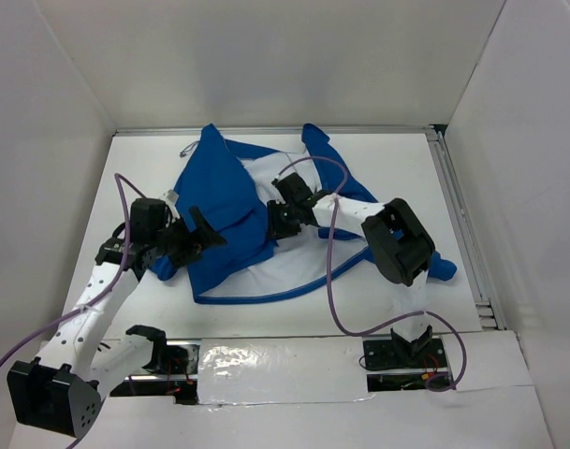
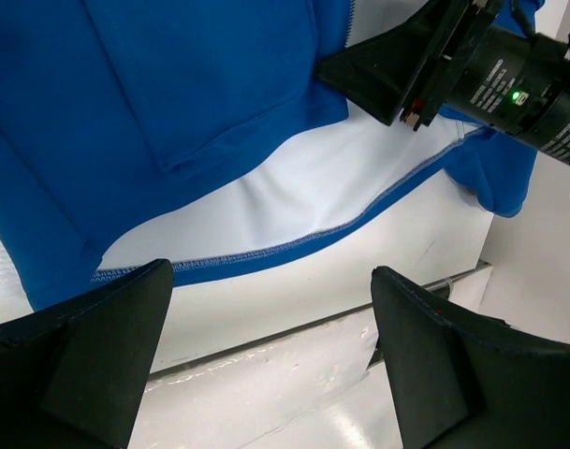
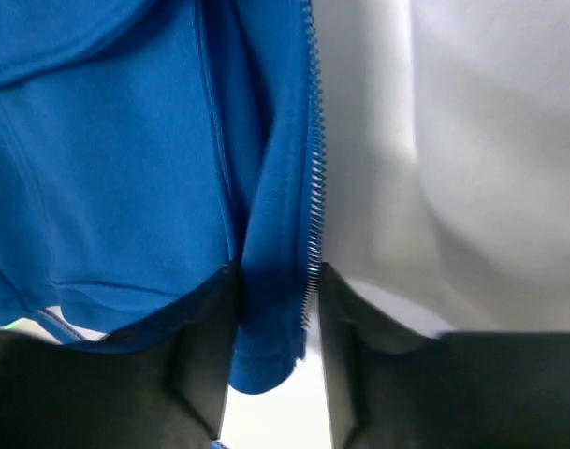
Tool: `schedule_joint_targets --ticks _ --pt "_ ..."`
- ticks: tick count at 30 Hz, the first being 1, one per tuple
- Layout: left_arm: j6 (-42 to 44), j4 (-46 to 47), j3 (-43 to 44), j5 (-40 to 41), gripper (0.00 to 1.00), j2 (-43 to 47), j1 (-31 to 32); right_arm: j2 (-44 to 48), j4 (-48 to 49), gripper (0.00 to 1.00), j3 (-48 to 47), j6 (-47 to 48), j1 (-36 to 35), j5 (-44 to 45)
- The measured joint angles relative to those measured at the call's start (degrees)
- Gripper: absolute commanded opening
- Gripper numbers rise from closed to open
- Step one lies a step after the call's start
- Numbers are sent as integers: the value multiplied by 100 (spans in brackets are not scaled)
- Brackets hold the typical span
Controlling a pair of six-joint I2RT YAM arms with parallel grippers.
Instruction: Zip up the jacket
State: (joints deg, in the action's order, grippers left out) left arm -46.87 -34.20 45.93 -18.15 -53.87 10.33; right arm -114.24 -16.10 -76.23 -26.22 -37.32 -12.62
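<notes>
The blue panel's zipper corner is below my left gripper and to its right in the top view, so I will move my left gripper across and down onto that corner next.
The royal-blue jacket (image 1: 219, 220) lies open on the white table, its white lining (image 1: 294, 257) facing up on the right half. My right gripper (image 1: 273, 223) sits at the inner edge of the blue front panel. In the right wrist view its jaws (image 3: 275, 309) pinch a fold of the blue edge (image 3: 266, 281), with the light zipper teeth (image 3: 314, 187) against the right finger. My left gripper (image 1: 208, 230) hovers over the jacket's left side near the hem. Seen from the left wrist, it (image 2: 270, 309) is wide open and holds nothing, with the hem (image 2: 219, 257) just beyond it.
Purple cables (image 1: 331, 281) loop over the jacket's right side and the table front. A metal rail (image 1: 458, 215) runs along the table's right edge. A taped strip (image 1: 266, 360) crosses the near edge between the arm bases. White walls enclose the table.
</notes>
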Motion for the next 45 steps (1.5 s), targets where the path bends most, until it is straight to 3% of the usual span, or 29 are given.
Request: schedule_joint_targets --ticks 2,3,9,20,24,27,28,31,35,38,45 --pt "0 0 0 -7 99 -7 0 31 2 25 74 -35 -46 26" --pt "-2 -2 0 -13 99 -7 0 48 -13 13 98 -74 -72 42" --pt "-11 -28 0 -9 99 -2 0 367 -127 0 170 -149 -249 249" --pt "-157 -444 37 44 99 131 35 2516 -1585 0 304 -1224 -1403 1029" --pt "-168 -588 46 52 99 199 168 2959 -1718 13 1154 -1862 -1954 1102" --pt "-197 -636 46 94 99 238 326 2706 -1818 50 1816 -2293 -2371 1141" --pt "-219 -638 46 107 99 232 378 2579 -1895 74 1912 -2396 -2490 1191" --pt "-291 -643 46 140 99 157 557 2409 -2168 87 1928 -2524 -2839 1517" --pt "-315 -627 46 160 99 -114 907 2706 -2267 95 1718 -2540 -3121 1943" --pt "-369 -595 46 190 99 -348 1322 3239 -2267 100 1740 -2516 -2889 2087" --pt "-603 -417 251 297 99 -1355 2835 4568 -2120 100 2586 -2352 -745 2107"
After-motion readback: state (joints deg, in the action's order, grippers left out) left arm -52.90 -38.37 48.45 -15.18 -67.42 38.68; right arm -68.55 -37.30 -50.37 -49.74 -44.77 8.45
